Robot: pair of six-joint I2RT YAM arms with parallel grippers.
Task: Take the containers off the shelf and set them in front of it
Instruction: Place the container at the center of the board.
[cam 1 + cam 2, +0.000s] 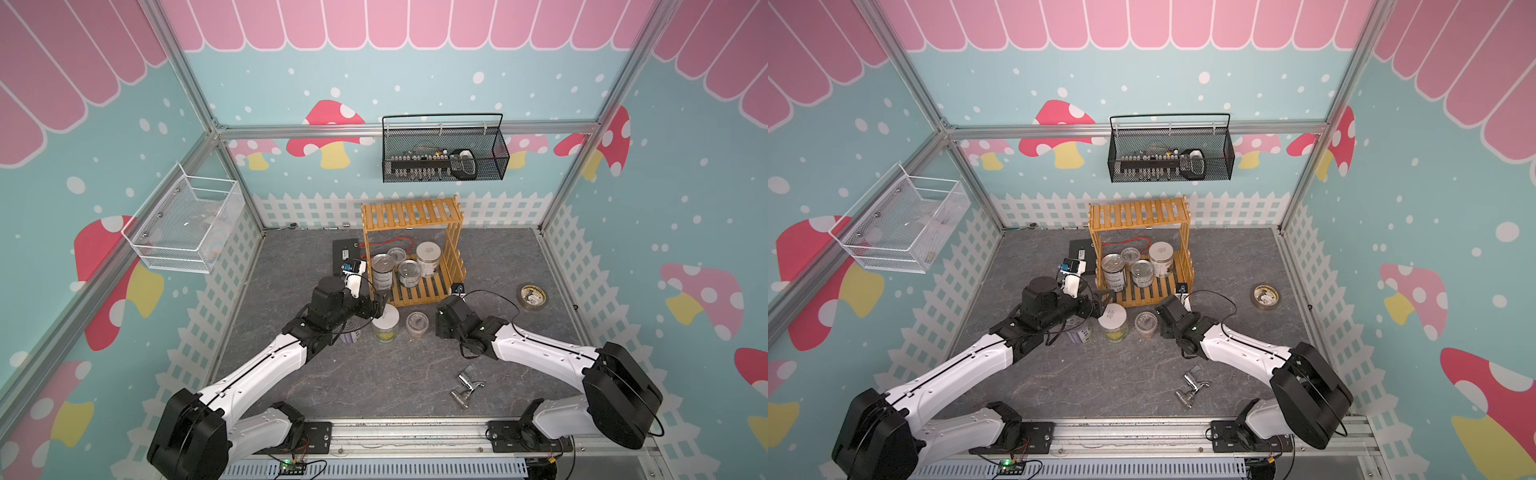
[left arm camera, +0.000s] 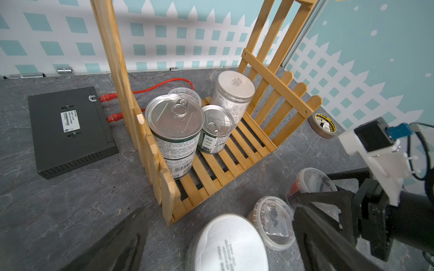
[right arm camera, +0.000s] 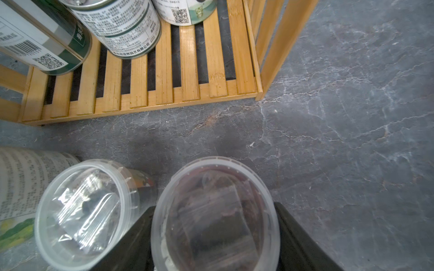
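I should lower and release my right gripper's cup on the bare tabletop beside the standing clear cup, as that spot before the shelf [image 1: 432, 214] is free.
The wooden shelf [image 1: 432, 214] has two silver tins [image 2: 175, 122] [image 2: 217, 126], a clear cup [image 2: 185, 92] and a white-lidded canister [image 2: 234, 91] on its lower tier. On the table in front stand a purple-labelled tin [image 1: 1079, 332], a white-lidded jar [image 1: 385, 322] and a clear cup [image 1: 417, 324]. My left gripper [image 2: 218, 234] is open, above and beside the white-lidded jar. My right gripper [image 3: 215, 206] is shut on another clear cup [image 3: 215, 225], just right of the cup [image 3: 84, 211] on the table. The top views hide the held cup under the wrist.
A black box [image 1: 345, 253] with red cables lies left of the shelf. A tape roll [image 1: 533, 297] sits to the right and a chrome faucet [image 1: 467, 386] lies nearer the front. A black basket [image 1: 444, 158] and a white basket [image 1: 187, 224] hang on the walls.
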